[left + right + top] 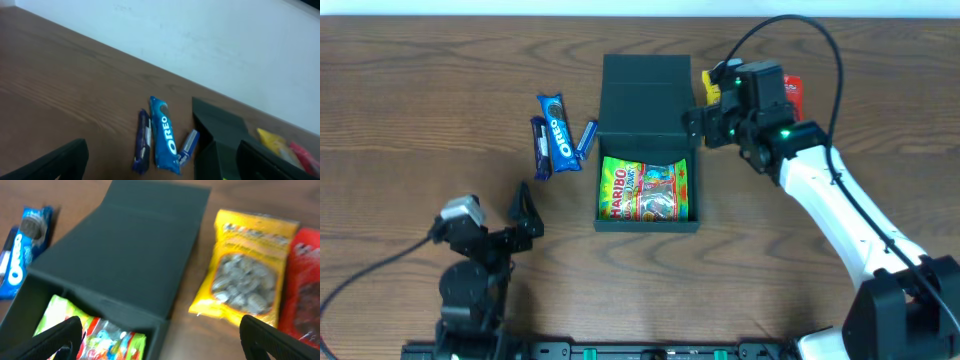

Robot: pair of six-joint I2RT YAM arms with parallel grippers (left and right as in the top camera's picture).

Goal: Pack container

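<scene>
The left gripper will move outward and down onto the Oreo packet's far end (551,103) (157,103), because that end lies outward of the fingers and sticks out past the neighbouring packets.
The dark teal container (647,222) stands mid-table with its flap lid (646,92) folded open at the back. A green Haribo bag (643,190) lies inside. My right gripper (698,125) is open and empty, hovering over the container's right rear edge. In the right wrist view its fingers (165,345) straddle the container's wall (165,325), with the Haribo bag (90,332) to the left and a yellow packet (245,265) to the right. My left gripper (525,215) is open and empty at the front left, apart from the container.
Three blue packets lie left of the container: an Oreo packet (558,130), a dark blue one (540,148) and a small one (587,137). A yellow packet (710,88) and a red packet (792,95) lie at its right rear. The left wrist view shows the Oreo packet (165,135).
</scene>
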